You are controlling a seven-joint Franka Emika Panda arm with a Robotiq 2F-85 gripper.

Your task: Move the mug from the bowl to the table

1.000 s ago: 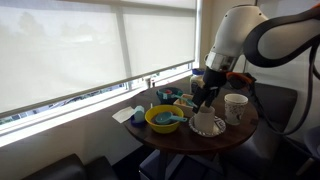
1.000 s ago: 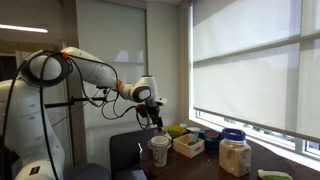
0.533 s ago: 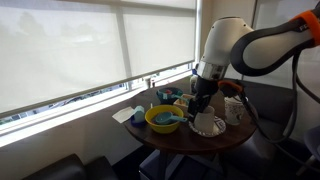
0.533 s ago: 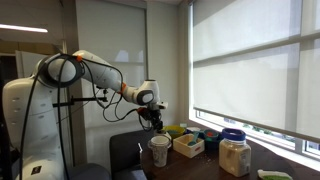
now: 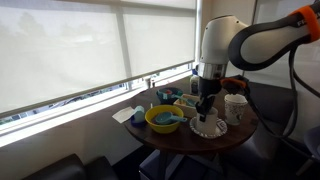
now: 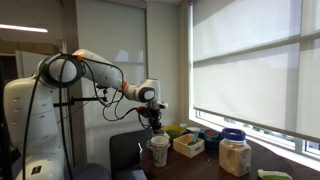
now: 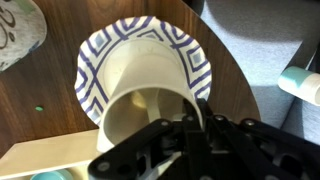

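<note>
The tabletop point(image 6: 200, 170) beside the box is bare, past the tall cup from the gripper, so the gripper next needs to lift the mug out of the bowl, carry it over, lower it and let go.
The whitish mug point(image 7: 140, 95) stands in the shallow bowl point(image 7: 95, 55) with a blue pattern, on the round dark wooden table point(image 7: 240, 60). In the wrist view my gripper point(image 7: 198, 117) is shut on the mug's near wall, one finger inside the rim and one outside. In an exterior view the gripper point(image 5: 206, 110) points straight down onto the mug point(image 5: 208, 123) in the bowl point(image 5: 218, 132) near the table's point(image 5: 190, 143) front edge. In the exterior view from the opposite side the gripper point(image 6: 153, 126) hangs just behind the tall cup, and the mug is hidden.
A tall white cup point(image 5: 236, 107) with dark marks stands close beside the bowl. A yellow bowl point(image 5: 164, 119) holding something blue sits on the opposite side. A box of items point(image 6: 188, 144) and a blue-lidded jar point(image 6: 235, 152) crowd the table by the window.
The gripper came down over the bowl and its jaws went from wide open to shut on the mug's rim. The mug stays in the bowl.
</note>
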